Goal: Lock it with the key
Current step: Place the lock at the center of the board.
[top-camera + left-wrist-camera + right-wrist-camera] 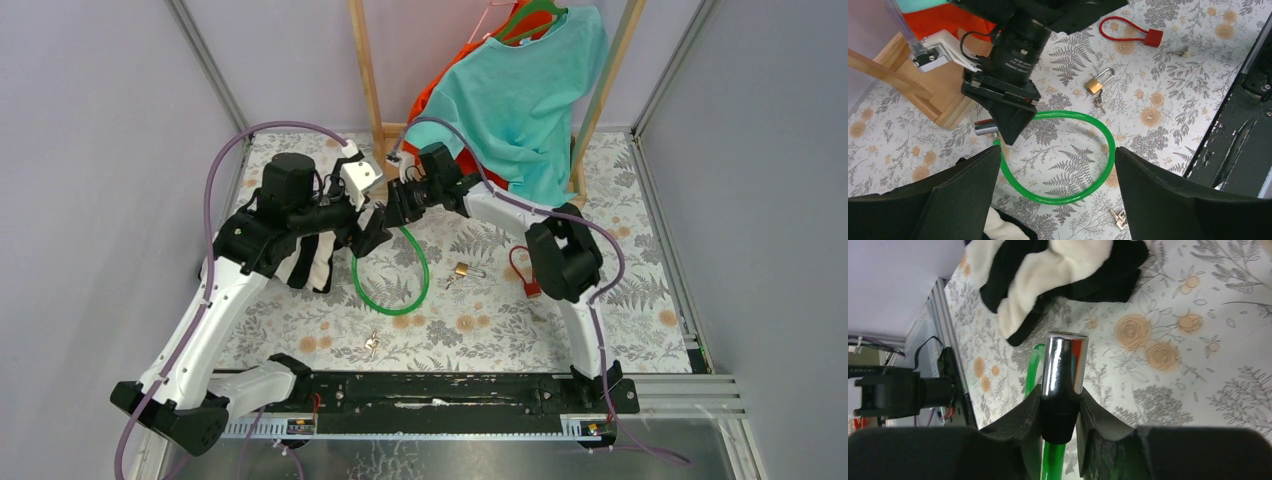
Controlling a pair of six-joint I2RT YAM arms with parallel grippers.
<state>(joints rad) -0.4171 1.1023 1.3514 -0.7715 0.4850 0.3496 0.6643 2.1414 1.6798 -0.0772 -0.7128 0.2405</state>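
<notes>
The lock body [1064,365] still hangs raised; my right gripper will next lower and release it on the bare floral table below.
A green cable lock [424,286] lies looped on the floral table; it also shows in the left wrist view [1104,172]. My right gripper [393,214] is shut on its chrome and black lock barrel [1064,365], holding that end just above the table, with the green cable [1033,366] running beneath. My left gripper [368,236] is open and empty, its jaws [1057,150] spread wide above the loop, close beside the right gripper [1009,112]. A small key set [372,345] lies loose toward the near edge and also shows in the left wrist view [1118,218].
A brass padlock with a key in it [463,270] and a red cable lock [525,272] lie right of the loop. A black and white cloth [310,262] lies to the left. A wooden rack [372,90] with teal and orange garments stands at the back.
</notes>
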